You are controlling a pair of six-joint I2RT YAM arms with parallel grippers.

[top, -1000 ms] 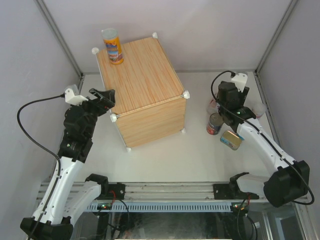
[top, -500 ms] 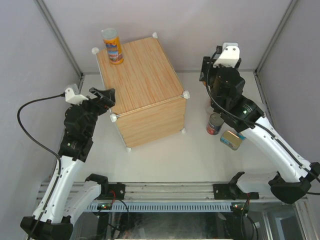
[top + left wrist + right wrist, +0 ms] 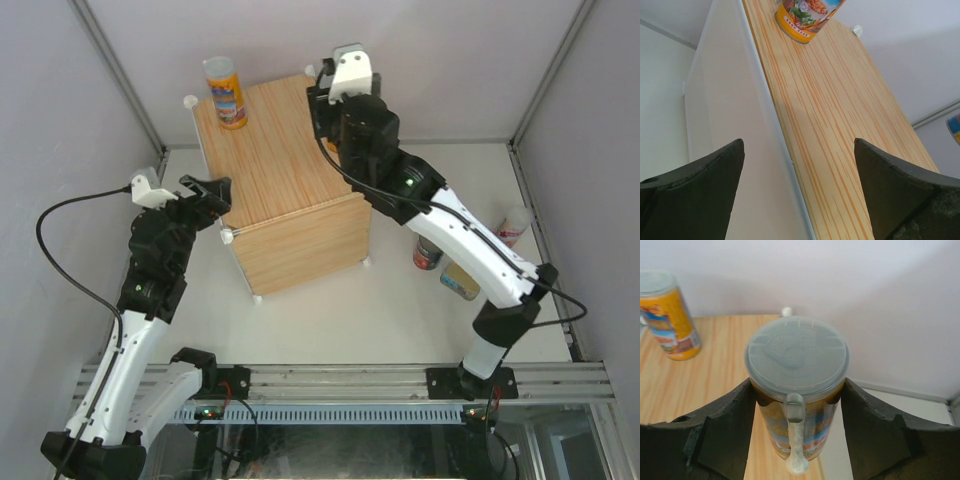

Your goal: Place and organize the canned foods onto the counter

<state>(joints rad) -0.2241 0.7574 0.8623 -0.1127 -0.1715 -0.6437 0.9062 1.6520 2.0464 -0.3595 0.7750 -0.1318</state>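
Observation:
I should next move my right gripper left in the top view, lower and release its can beside the standing orange can, as the counter's wood is bare there.
The counter (image 3: 285, 150) is a wood-grain cube with white ball corners. One tall orange can (image 3: 226, 92) stands on its far left corner and also shows in the left wrist view (image 3: 807, 17) and the right wrist view (image 3: 667, 315). My right gripper (image 3: 797, 390) is shut on a second tall orange can with a pale lid (image 3: 796, 357). It holds the can upright over the counter's far right edge (image 3: 725, 380). In the top view the right gripper (image 3: 320, 100) hides that can. My left gripper (image 3: 210, 195) is open and empty beside the counter's left edge (image 3: 765, 100).
A dark can (image 3: 428, 252), a flat gold-blue tin (image 3: 460, 282) and a white-lidded red can (image 3: 513, 225) sit on the white table to the right of the counter. Grey walls close in the back and sides.
My right arm has lifted from the cans on the right and swung left and back over the counter's far right corner, carrying a tall can. The left arm has not moved.

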